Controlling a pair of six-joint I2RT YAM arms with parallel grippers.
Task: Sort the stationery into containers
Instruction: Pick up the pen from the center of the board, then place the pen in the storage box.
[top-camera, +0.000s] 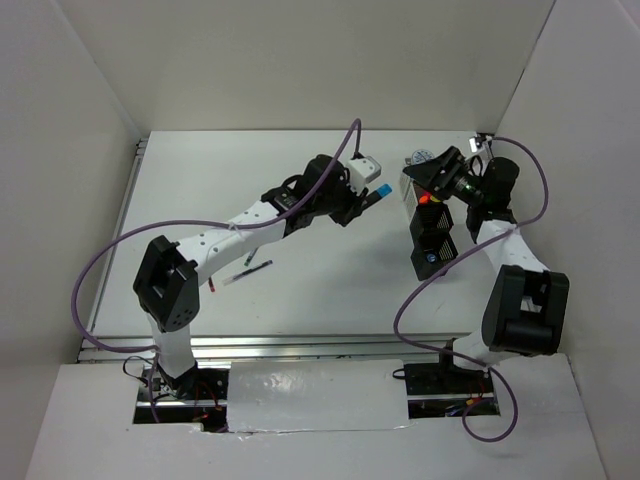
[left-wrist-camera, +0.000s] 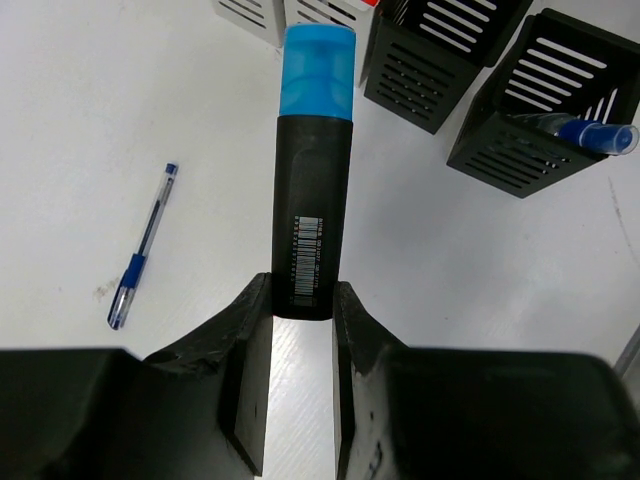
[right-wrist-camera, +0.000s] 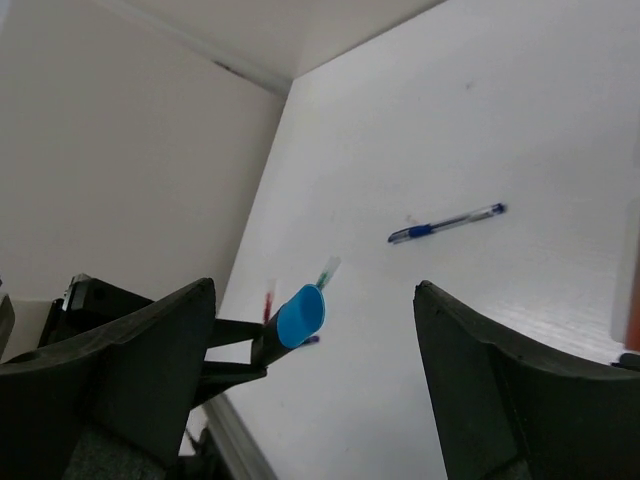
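I should next move my right gripper to its left in the top view, onto the highlighter's blue cap (top-camera: 383, 191) (right-wrist-camera: 300, 315), because my left gripper covers the highlighter's tail.
My left gripper (left-wrist-camera: 303, 300) is shut on the tail of a black highlighter with a blue cap (left-wrist-camera: 315, 160), held out above the table toward the containers. In the top view the highlighter (top-camera: 381, 190) points at the white bin (top-camera: 408, 192), with my left gripper (top-camera: 360, 203) just behind it. Two black bins (left-wrist-camera: 445, 55) (left-wrist-camera: 545, 100) follow in the row; the farther one holds a blue pen (left-wrist-camera: 590, 133). My right gripper (right-wrist-camera: 315, 288) hangs open above the bins and holds nothing. The blue cap (right-wrist-camera: 300, 315) shows between its fingers, farther off.
A blue pen (left-wrist-camera: 143, 247) lies on the table left of the highlighter, also seen as a pen (right-wrist-camera: 447, 223) from the right wrist. Three more pens (top-camera: 250, 270) (top-camera: 215, 285) lie near the left arm. Something red-orange (top-camera: 425, 198) sits at the white bin.
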